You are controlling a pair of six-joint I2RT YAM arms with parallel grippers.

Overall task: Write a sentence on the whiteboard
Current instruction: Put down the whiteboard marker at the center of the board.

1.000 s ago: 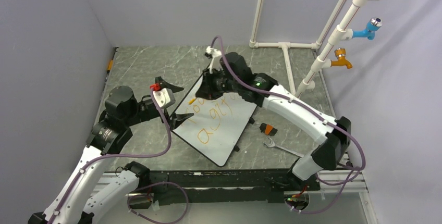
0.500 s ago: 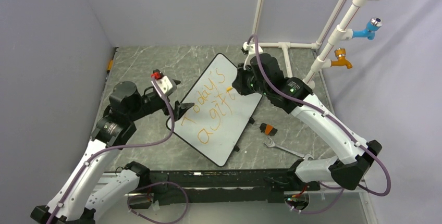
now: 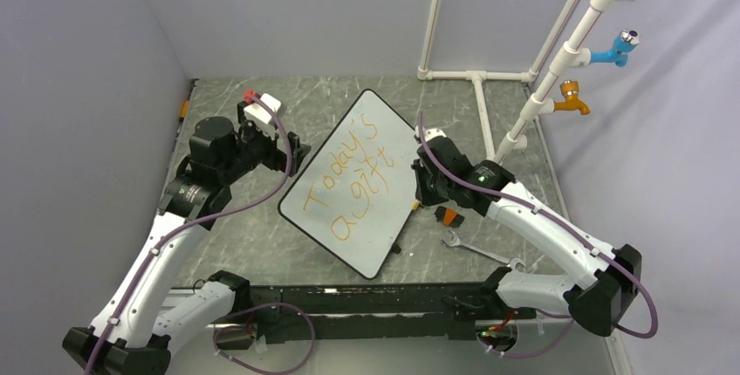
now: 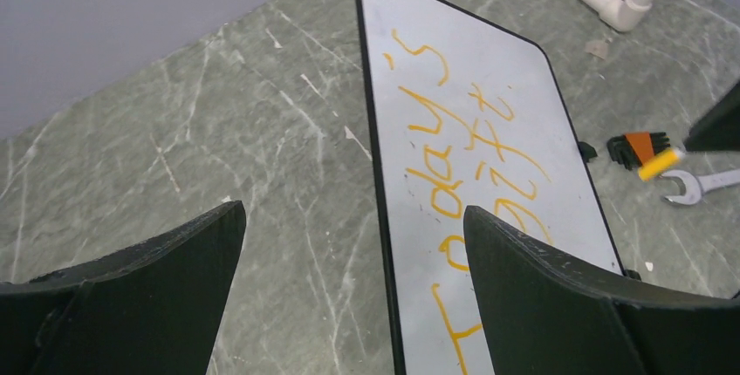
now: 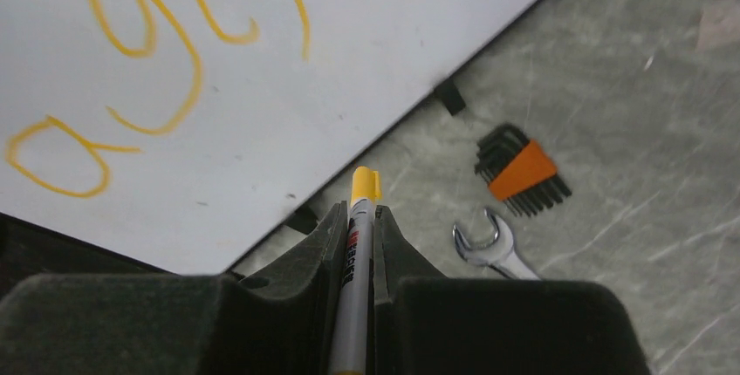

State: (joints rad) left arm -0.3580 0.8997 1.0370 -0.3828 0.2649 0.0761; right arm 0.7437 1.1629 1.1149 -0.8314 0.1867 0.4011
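Note:
The clear gap on the tabletop between the whiteboard and the wrench is below my right gripper, so my right gripper should next lower and draw back to release the white marker there.
The whiteboard point(image 3: 377, 234) lies tilted on the marble table, with the sentence point(image 3: 349, 179) in orange, "Today's" over "a gift". My left gripper point(image 3: 292, 150) hovers open off the board's left edge. In the left wrist view its fingers point(image 4: 353, 209) straddle the black rim of the whiteboard point(image 4: 489, 52) beside the sentence point(image 4: 454, 148). My right gripper point(image 3: 428, 192) is at the board's right edge, shut point(image 5: 360, 209) on a white marker point(image 5: 359, 235) whose yellow end pokes out over the table just past the whiteboard point(image 5: 349, 61). The letters "a g" of the sentence point(image 5: 194, 70) show there.
An orange-handled hex key set point(image 3: 448, 215) point(image 5: 521, 170) and a steel wrench point(image 3: 462, 244) point(image 5: 489, 248) lie right of the board. White pipes point(image 3: 484, 113) with a blue tap point(image 3: 615, 48) and an orange tap point(image 3: 572, 100) stand at the back right. Grey walls close in three sides.
My right arm has swung with the marker from the board's far end to its right edge, uncovering the writing. My left gripper has drawn back from the board's left edge.

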